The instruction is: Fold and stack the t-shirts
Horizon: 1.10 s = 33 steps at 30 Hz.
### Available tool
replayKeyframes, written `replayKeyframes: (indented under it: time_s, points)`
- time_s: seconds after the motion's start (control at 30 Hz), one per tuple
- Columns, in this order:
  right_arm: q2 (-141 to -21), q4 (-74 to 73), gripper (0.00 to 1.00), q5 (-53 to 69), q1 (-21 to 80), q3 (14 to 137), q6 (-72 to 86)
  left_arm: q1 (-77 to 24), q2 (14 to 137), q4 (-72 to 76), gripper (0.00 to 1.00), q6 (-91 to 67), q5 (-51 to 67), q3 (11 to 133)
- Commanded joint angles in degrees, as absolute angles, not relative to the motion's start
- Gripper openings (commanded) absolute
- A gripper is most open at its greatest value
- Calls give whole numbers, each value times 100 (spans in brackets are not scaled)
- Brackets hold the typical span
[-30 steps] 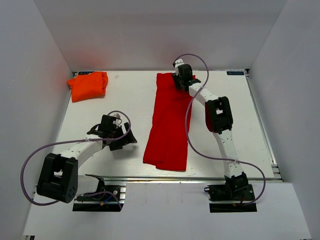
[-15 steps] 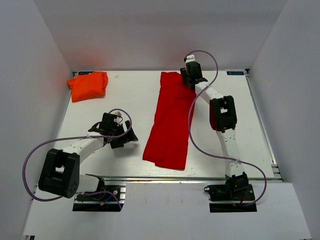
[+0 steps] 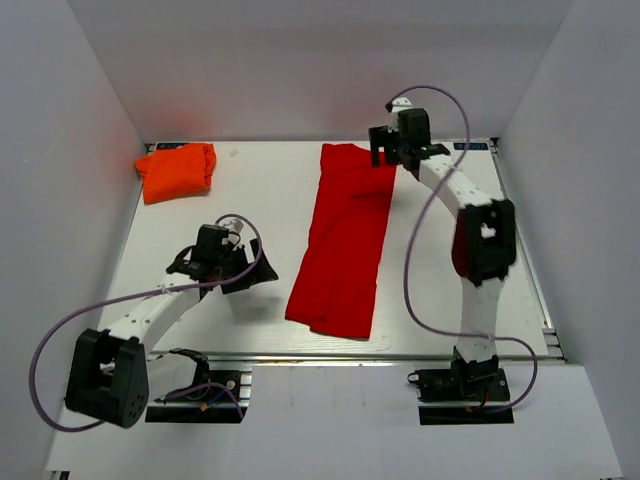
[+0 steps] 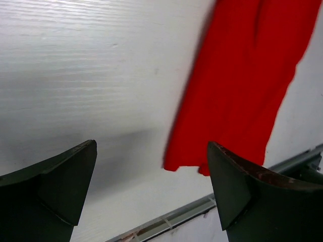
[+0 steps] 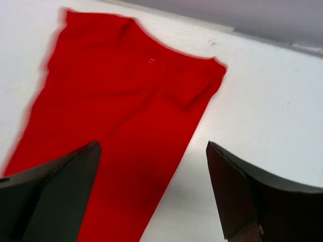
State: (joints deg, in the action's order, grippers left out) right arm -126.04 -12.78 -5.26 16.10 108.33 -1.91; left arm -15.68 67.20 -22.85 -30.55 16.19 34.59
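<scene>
My left gripper moves down and back next, toward the closest corner of the red shirt's near end.
The red t-shirt (image 3: 343,240) lies folded into a long narrow strip down the middle of the table; it also shows in the left wrist view (image 4: 242,80) and the right wrist view (image 5: 116,126). The orange t-shirt (image 3: 177,170) lies folded at the far left corner. My right gripper (image 3: 383,152) is open and empty, raised above the red shirt's far right corner (image 5: 151,191). My left gripper (image 3: 252,280) is open and empty, over bare table left of the red shirt's near end (image 4: 151,191).
The white table (image 3: 250,200) is walled by white panels at the left, back and right. A metal rail (image 3: 400,356) runs along the near edge. Purple cables loop off both arms.
My right gripper has let go of the red shirt's far end, lifted and swung to the right. The left arm has shifted slightly. The red shirt lies flat and still.
</scene>
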Motion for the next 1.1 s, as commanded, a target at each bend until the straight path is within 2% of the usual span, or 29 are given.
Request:
replayKeyframes:
  time_s: [0.0, 0.07, 0.27, 0.43, 0.63, 0.73, 0.8, 0.87, 0.9, 0.93, 0.97, 1.0, 1.07]
  points:
    - [-10769, -1644, 90, 395, 1740, 9443, 526, -1748, 6372, -2417, 100, -2874, 2109, 3630]
    - [-9700, -1714, 90, 947, 1967, 7953, 904, -1932, 6293, -2425, 100, -2813, 2207, 3621]
    - [-7227, -1889, 90, 1652, 2644, 4542, 2046, -2627, 6512, -2408, 100, -2812, 2039, 3586]
    - [-5971, -2206, 90, 1924, 3093, 3385, 2838, -3417, 7083, -2084, 100, -3101, 1644, 3463]
    - [-6045, -1600, 90, 1951, 3664, 2444, 3471, -3990, 7717, -2171, 100, -3296, 809, 3639]
    - [-6449, -1170, 90, 1969, 3902, 2347, 3647, -4121, 7778, -2039, 94, -3349, 756, 3586]
    - [-6713, -1021, 90, 1847, 4043, 2286, 3778, -4175, 7945, -1986, 83, -3410, 677, 3586]
    - [-6750, -818, 85, 1749, 4096, 2233, 3981, -4228, 8032, -1916, 74, -3541, 677, 3516]
    - [-6828, -626, 82, 1688, 4139, 2189, 4147, -4297, 8085, -1855, 62, -3542, 677, 3463]
    - [-6838, -589, 68, 1705, 4157, 2171, 4192, -4298, 8138, -1854, 56, -3594, 677, 3411]
    - [-6855, -554, 59, 1722, 4201, 2153, 4245, -4367, 8208, -1854, 50, -3664, 677, 3410]
    - [-6812, -493, 52, 1714, 4227, 2145, 4367, -4368, 8209, -1794, 39, -3665, 677, 3410]
    - [-6777, -527, 36, 1626, 4271, 2092, 4464, -4429, 8209, -1741, 29, -3727, 677, 3340]
